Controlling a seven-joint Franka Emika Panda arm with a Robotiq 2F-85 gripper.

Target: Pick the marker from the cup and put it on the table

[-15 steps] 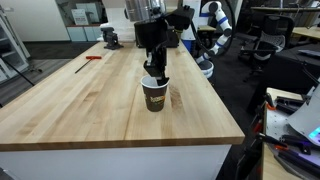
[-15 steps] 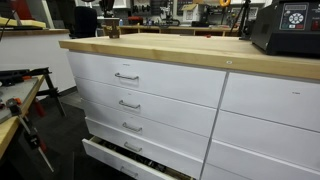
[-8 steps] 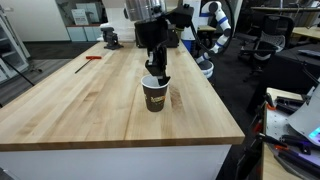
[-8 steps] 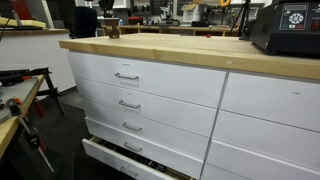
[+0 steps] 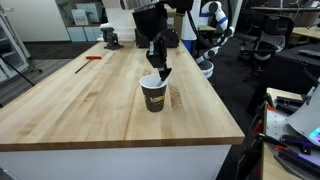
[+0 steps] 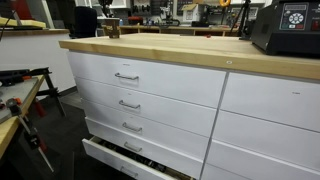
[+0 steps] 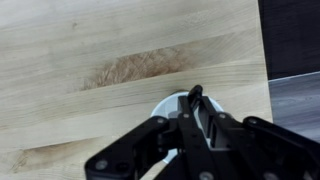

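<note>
The marker's end sits inside the cup (image 5: 153,96), so my gripper will next rise clear of the cup's rim, then cross the bare wood toward the vise-like tool to release.
The cup (image 5: 153,96), dark brown with a white rim, stands on the wooden table (image 5: 80,115) near its middle. My gripper (image 5: 160,72) hangs just above the cup's rim. In the wrist view the fingers (image 7: 196,100) are shut on the marker (image 7: 195,95), a slim dark stick held between the fingertips over the cup's white inside (image 7: 166,106). The marker's lower end still points down into the cup's mouth. In an exterior view the table's edge (image 6: 200,52) shows, and the cup and part of the gripper are seen small at its far left.
A thin red object (image 5: 92,58) lies on the far left of the table, and a dark vise-like tool (image 5: 110,38) stands at the far end. White drawers (image 6: 125,95) fill the table's side, and the lowest one is pulled open. A black box (image 6: 290,28) sits on the top.
My gripper has risen from inside the cup to just above its rim, drawing the marker upward. The cup has not moved.
</note>
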